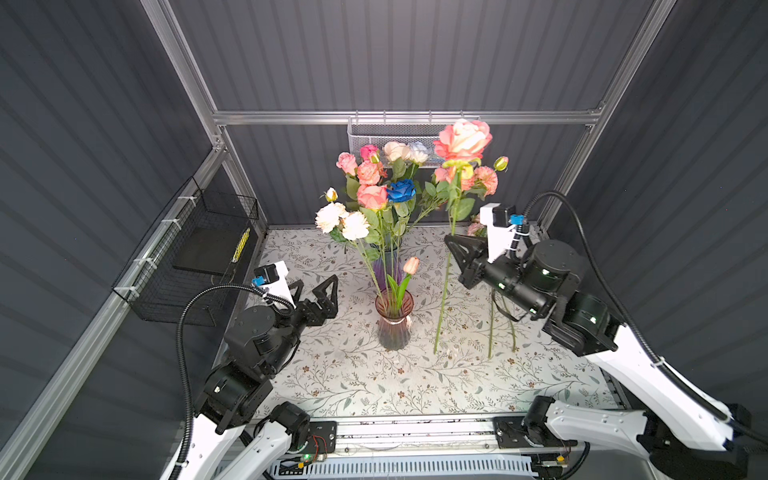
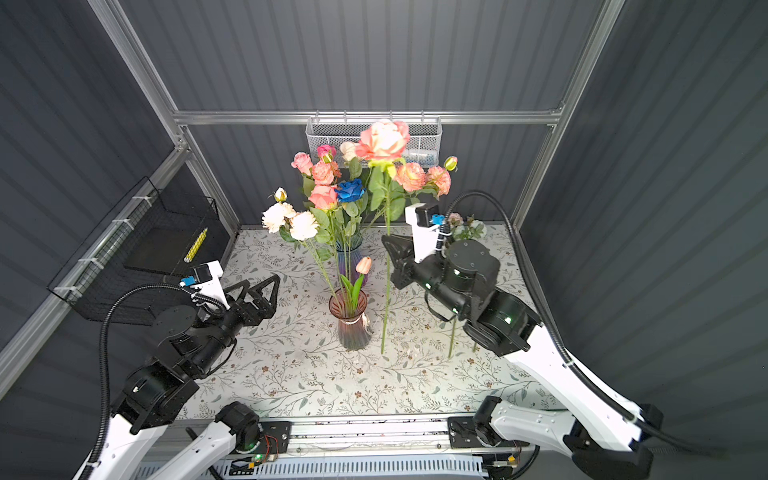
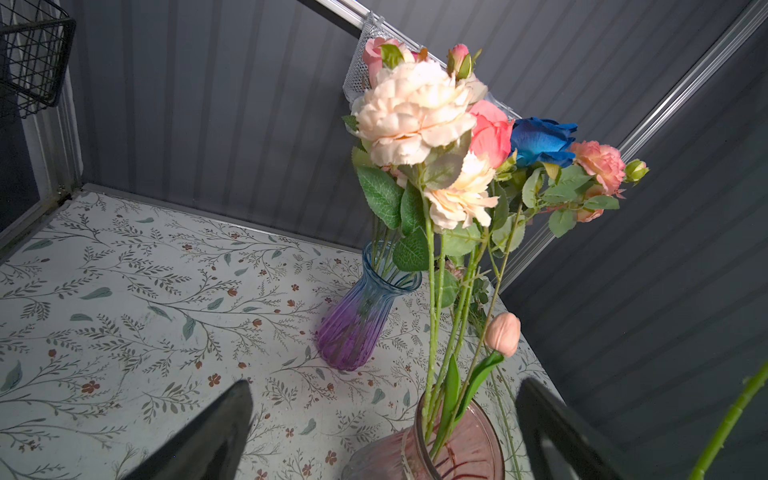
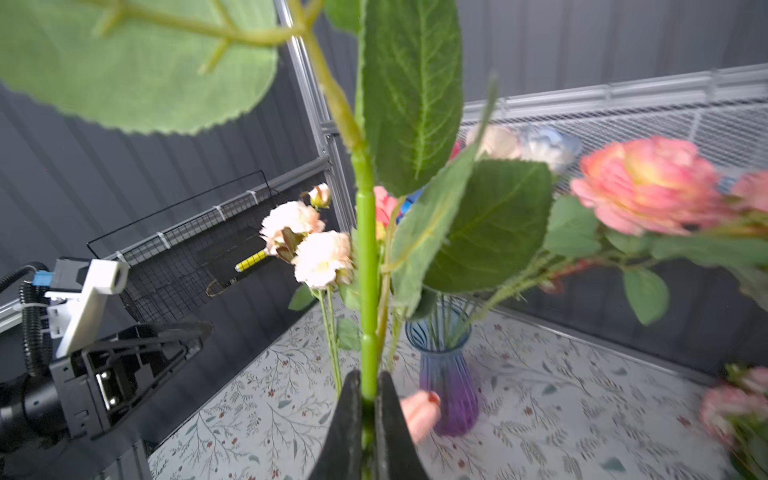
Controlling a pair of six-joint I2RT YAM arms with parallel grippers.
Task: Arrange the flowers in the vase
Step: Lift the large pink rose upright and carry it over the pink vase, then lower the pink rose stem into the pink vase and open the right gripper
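Note:
The end of the pink-peach rose's stem hangs below the pink vase's rim. Next I should move my right gripper up, across and then down over the pink vase's opening (image 1: 395, 302) to release the stem.
My right gripper (image 1: 452, 246) (image 4: 368, 399) is shut on the thick green stem (image 4: 367, 266) of a big pink-peach rose (image 1: 462, 140) (image 2: 384, 139). The rose stands upright just right of the pink glass vase (image 1: 393, 322) (image 3: 457, 449), its stem end low near the table. That vase holds a peach tulip (image 1: 411, 265) and cream blooms (image 1: 341, 221). Behind it, a blue-purple vase (image 2: 348, 259) (image 3: 357, 320) holds pink roses. My left gripper (image 1: 316, 291) (image 3: 384, 386) stands open and empty left of the pink vase.
Loose flower stems (image 1: 491, 328) lie under my right arm, with pink blooms (image 4: 735, 409) at the back right of the floral table (image 1: 353, 382). A black wire basket (image 1: 199, 257) hangs on the left wall. A silver mesh basket (image 1: 374, 137) hangs on the back rail.

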